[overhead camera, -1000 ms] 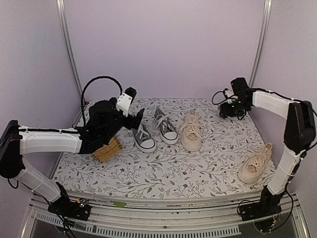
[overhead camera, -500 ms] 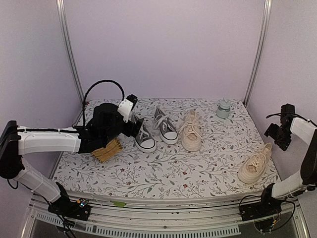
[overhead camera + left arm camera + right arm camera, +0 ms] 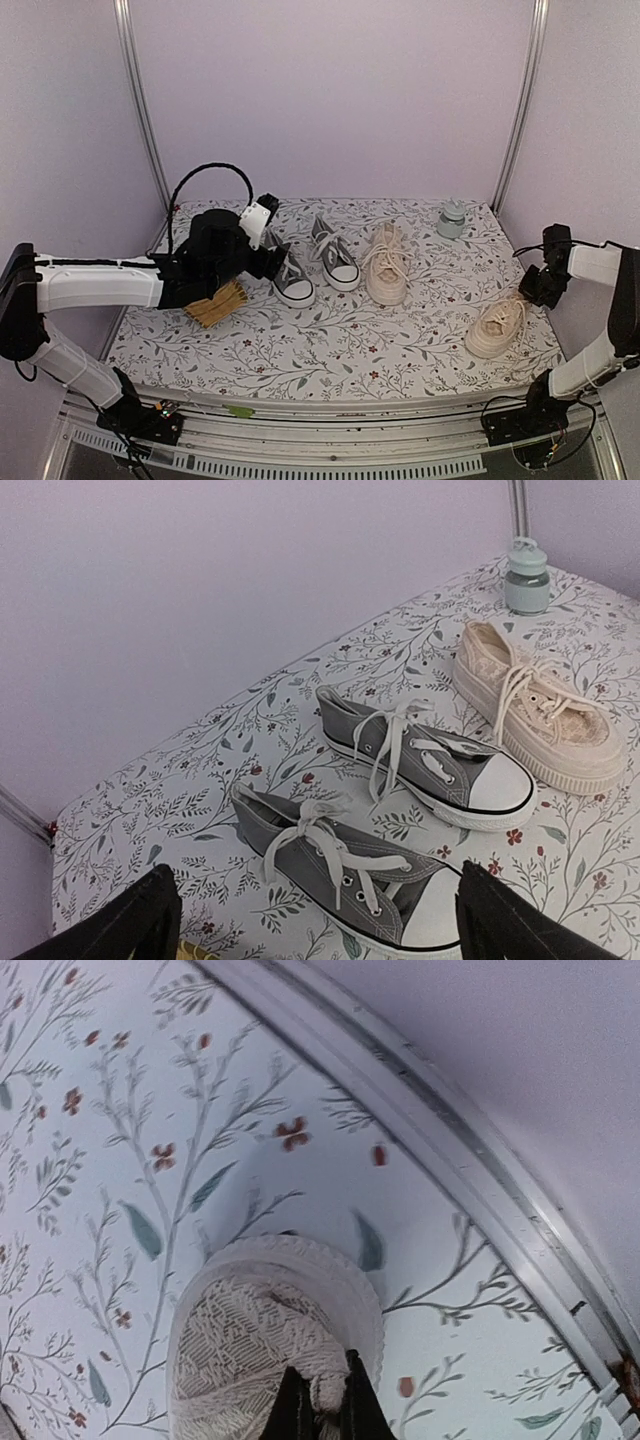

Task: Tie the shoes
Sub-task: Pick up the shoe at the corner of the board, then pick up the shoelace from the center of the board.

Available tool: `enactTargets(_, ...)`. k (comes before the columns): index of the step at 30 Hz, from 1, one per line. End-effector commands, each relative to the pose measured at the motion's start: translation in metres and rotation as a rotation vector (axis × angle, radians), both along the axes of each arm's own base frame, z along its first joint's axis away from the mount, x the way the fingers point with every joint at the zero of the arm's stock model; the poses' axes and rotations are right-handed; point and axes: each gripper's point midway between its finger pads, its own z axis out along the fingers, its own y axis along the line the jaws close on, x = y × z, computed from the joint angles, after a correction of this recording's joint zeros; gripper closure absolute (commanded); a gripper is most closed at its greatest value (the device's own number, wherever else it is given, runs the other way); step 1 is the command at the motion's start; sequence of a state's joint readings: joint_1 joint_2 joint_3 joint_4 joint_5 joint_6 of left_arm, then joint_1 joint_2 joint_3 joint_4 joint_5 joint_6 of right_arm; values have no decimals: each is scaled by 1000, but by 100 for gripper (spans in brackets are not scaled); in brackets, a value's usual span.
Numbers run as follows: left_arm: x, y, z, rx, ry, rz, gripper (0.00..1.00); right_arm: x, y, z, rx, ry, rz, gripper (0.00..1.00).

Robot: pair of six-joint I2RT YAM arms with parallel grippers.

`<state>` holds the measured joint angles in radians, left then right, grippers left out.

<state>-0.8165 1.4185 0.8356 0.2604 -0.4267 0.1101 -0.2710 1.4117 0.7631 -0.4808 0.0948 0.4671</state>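
Note:
My right gripper has the near cream shoe by its heel. My left gripper will move back and across toward that shoe, onto the end of its lace.
Two small grey shoes [image 3: 292, 280] [image 3: 336, 258] stand side by side at the back left, their white laces lying loose. My left gripper [image 3: 274, 258] hovers just left of them, open, with the nearer grey shoe [image 3: 350, 865] between its fingers [image 3: 145, 920] in the left wrist view. One cream shoe [image 3: 386, 265] stands mid-table. The other cream shoe [image 3: 497, 325] lies at the right edge. My right gripper [image 3: 530, 292] is at that shoe's back end, shut [image 3: 322, 1385] on a cream bit at its rim [image 3: 270, 1340]; lace or tab, I cannot tell.
A small grey-green jar [image 3: 452, 220] stands at the back right corner. A round, straw-coloured woven thing [image 3: 217, 303] lies under my left arm. The table's metal edge rail [image 3: 470, 1150] runs close beside the right cream shoe. Walls close in the back and sides.
My right gripper swung from the back right corner to the right edge, came down on the cream shoe and shut. That shoe shifted left. The jar came into view. The left arm barely moved.

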Motion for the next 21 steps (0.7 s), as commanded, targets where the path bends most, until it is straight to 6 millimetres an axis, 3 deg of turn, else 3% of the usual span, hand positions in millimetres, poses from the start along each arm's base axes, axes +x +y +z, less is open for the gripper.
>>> enactTargets(1, -4, -10, 8, -8, 3, -28, 4, 25, 70, 16, 90, -79, 187, 99)
enactTargets(7, -26, -30, 13, 21, -9, -126, 4, 25, 188, 72, 187, -203, 417, 99)
enactTargets(9, -47, -50, 10, 11, 17, -279, 5, 23, 231, 92, 247, -248, 525, 99)
enactTargets(11, -79, -71, 6, -34, 43, -480, 13, 19, 270, 114, 312, -287, 652, 99)
enactTargets(14, -132, -82, 4, -126, 46, -755, 18, 11, 323, 146, 364, -318, 828, 99)
enactTargets(17, -184, -81, 14, -213, -129, -998, 15, -1, 377, 170, 373, -344, 999, 99)
enactTargets(19, -199, -78, 6, -237, -180, -1044, 11, -5, 403, 191, 374, -383, 1061, 99)
enactTargets(21, -192, -87, -16, -208, -124, -1014, 8, -8, 417, 201, 375, -404, 1076, 99)
